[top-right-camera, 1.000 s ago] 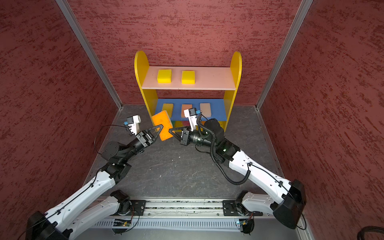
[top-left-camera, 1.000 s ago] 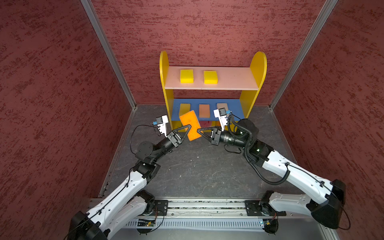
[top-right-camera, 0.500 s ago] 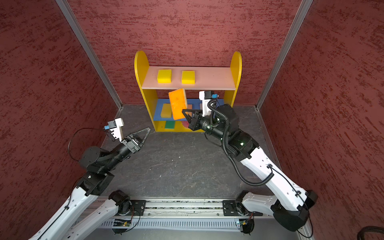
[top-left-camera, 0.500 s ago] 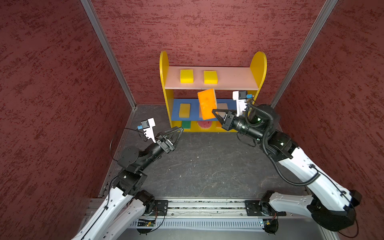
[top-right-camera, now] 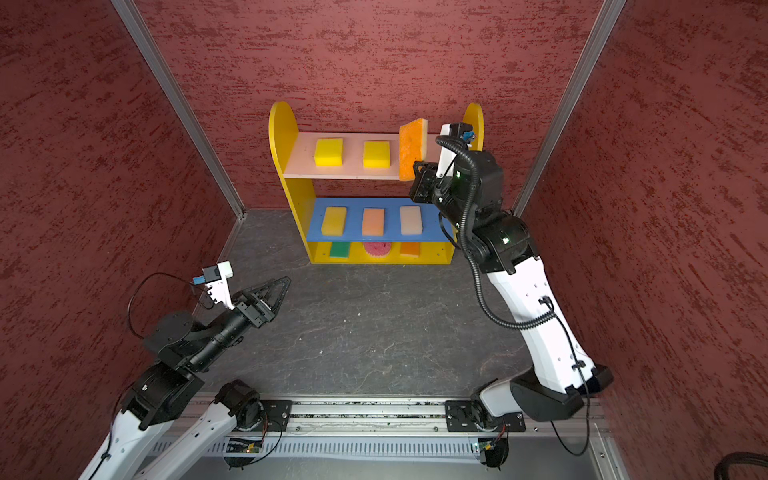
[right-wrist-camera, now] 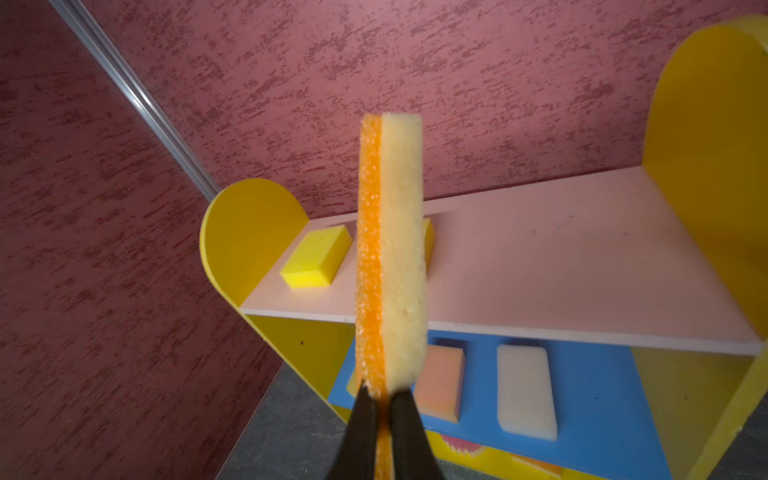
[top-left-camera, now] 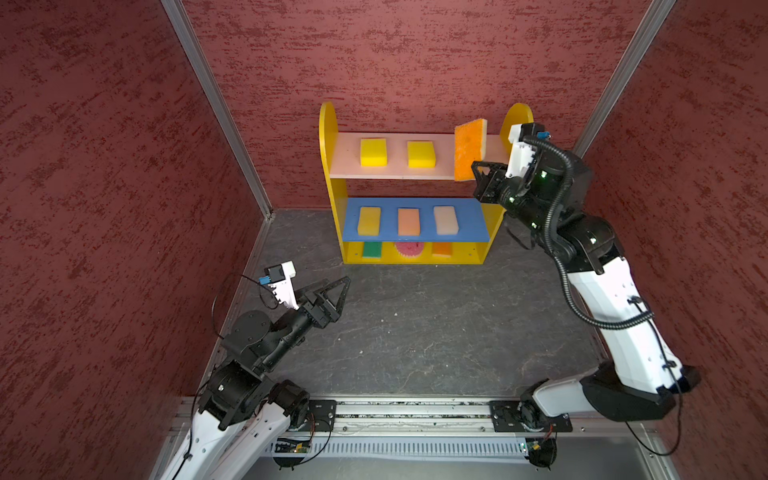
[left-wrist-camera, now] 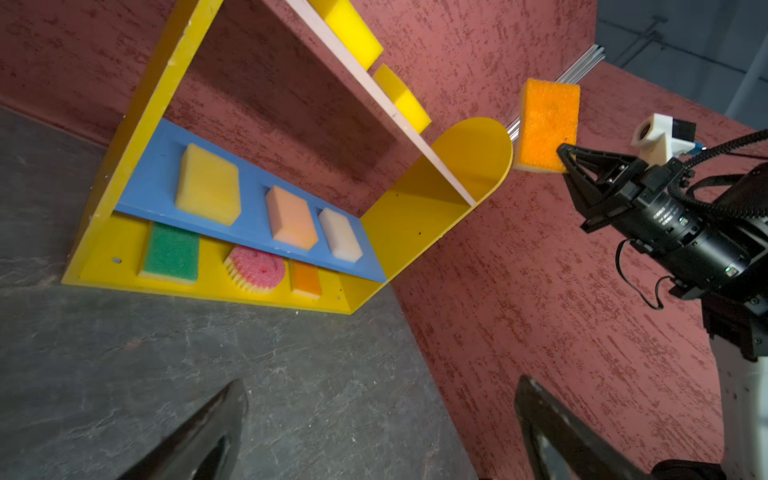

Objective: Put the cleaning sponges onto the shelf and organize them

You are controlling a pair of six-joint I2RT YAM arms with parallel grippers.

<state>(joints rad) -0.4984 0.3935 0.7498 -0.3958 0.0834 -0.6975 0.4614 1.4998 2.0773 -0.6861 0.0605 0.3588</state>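
Note:
The top board's bare end (top-right-camera: 433,150) (right-wrist-camera: 552,252) is outward of my right gripper. My right gripper should next reach outward, roll the upright sponge flat, lower it beside the yellow pair and let go.
My right gripper (top-left-camera: 476,170) is shut on the lower edge of an orange sponge with a cream back (top-left-camera: 469,149). It holds the sponge upright over the right end of the shelf's (top-left-camera: 328,137) pale pink top board (right-wrist-camera: 561,257). Two yellow sponges (top-left-camera: 373,152) (top-left-camera: 421,154) lie on that board. Golden (top-left-camera: 369,221), peach (top-left-camera: 408,221) and cream (top-left-camera: 446,219) sponges lie on the blue board. Green (top-left-camera: 372,249), round pink (top-left-camera: 409,249) and orange (top-left-camera: 441,249) ones sit on the bottom. My left gripper (top-left-camera: 343,286) is open and empty, high over the floor, in front of the shelf's left end.
Red textured walls (top-left-camera: 124,208) close in the left, back and right, with aluminium posts (top-left-camera: 232,137) in the corners. The shelf stands against the back wall on a dark floor (top-left-camera: 415,332). A metal rail (top-left-camera: 415,411) carrying both arm bases runs along the front.
The left gripper opened, let go of the orange sponge and drew back to the left. The right gripper lifted the sponge from the shelf's front up to the top board's right end.

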